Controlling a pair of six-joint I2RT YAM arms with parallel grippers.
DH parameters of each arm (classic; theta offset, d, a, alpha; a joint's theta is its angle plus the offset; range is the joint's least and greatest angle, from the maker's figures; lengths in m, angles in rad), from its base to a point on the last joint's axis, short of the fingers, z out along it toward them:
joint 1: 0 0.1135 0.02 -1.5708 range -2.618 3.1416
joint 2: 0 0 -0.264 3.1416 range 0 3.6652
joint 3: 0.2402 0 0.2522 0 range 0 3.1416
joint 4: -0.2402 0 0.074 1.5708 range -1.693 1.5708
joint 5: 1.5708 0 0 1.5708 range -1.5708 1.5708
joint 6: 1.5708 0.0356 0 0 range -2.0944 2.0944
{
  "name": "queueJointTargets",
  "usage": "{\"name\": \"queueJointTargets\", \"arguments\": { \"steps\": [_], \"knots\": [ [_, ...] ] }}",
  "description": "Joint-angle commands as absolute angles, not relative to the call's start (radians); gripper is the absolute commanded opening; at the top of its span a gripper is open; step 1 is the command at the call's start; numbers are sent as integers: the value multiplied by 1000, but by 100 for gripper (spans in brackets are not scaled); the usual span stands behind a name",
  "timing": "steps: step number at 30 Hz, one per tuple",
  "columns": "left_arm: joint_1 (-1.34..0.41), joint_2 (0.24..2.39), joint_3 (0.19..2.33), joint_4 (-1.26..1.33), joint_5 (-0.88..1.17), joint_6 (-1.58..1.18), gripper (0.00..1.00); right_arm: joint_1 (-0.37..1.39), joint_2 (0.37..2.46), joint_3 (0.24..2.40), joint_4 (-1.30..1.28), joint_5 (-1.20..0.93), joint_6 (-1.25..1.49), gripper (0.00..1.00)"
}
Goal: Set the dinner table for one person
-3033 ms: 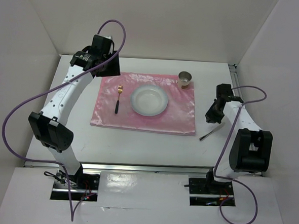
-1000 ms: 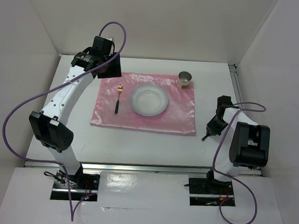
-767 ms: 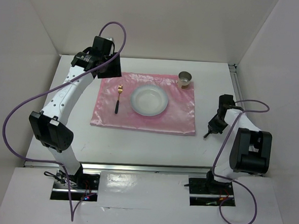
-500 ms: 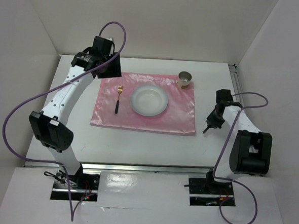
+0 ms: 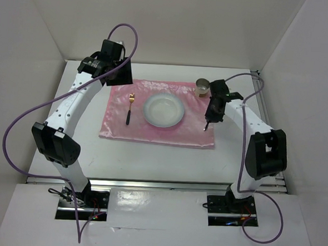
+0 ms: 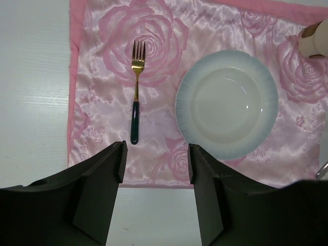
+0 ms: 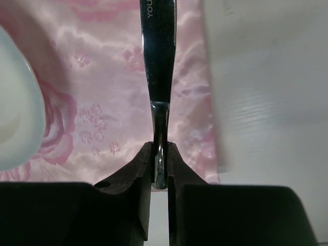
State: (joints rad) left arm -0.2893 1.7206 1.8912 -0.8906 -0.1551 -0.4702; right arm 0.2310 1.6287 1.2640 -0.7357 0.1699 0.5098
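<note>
My right gripper shifts toward the plate (image 5: 163,111) and down next, releasing the silver utensil opposite the fork, since bare cloth lies between my right gripper and the plate.
The white dinner table (image 5: 150,161) carries a pink rose-patterned cloth (image 5: 119,128). On the cloth lie a pale plate (image 5: 163,111), a gold fork with a dark handle (image 5: 130,107) left of the plate, and a metal cup (image 5: 203,86) at the far right corner. My right gripper (image 5: 208,120) is shut on a silver utensil (image 7: 159,61) and holds it over the cloth's right edge, right of the plate. The wrist view shows the gripper (image 7: 160,154) pinching the utensil's thin end. My left gripper (image 6: 154,154) is open and empty, high over the cloth's far left.
A silver rail (image 5: 259,90) runs along the table's right edge. White walls enclose the back and sides. The left wrist view shows the plate (image 6: 227,105), the fork (image 6: 136,87) and the cup (image 6: 315,40) below it.
My right gripper closed on the silver utensil lying on the table at the right, lifted it and carried it left and away to the cloth's right edge. The left arm has not moved.
</note>
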Motion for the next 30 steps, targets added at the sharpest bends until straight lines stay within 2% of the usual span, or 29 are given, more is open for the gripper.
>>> {"name": "queueJointTargets", "arguments": {
  "steps": [1,7,18,30],
  "knots": [
    [-281,1698,1919,-882,-161,-451,68,273,1695,1307,-761,124,468,2],
    [-281,1698,1910,-891,-181,-451,68,337,1815,1331,-724,133,445,2],
    [-281,1698,1921,-900,-201,-451,68,337,1953,1397,-703,133,407,2],
    [-281,1698,1910,-900,-210,-451,68,350,1982,1445,-703,164,397,2]
  ]
}}
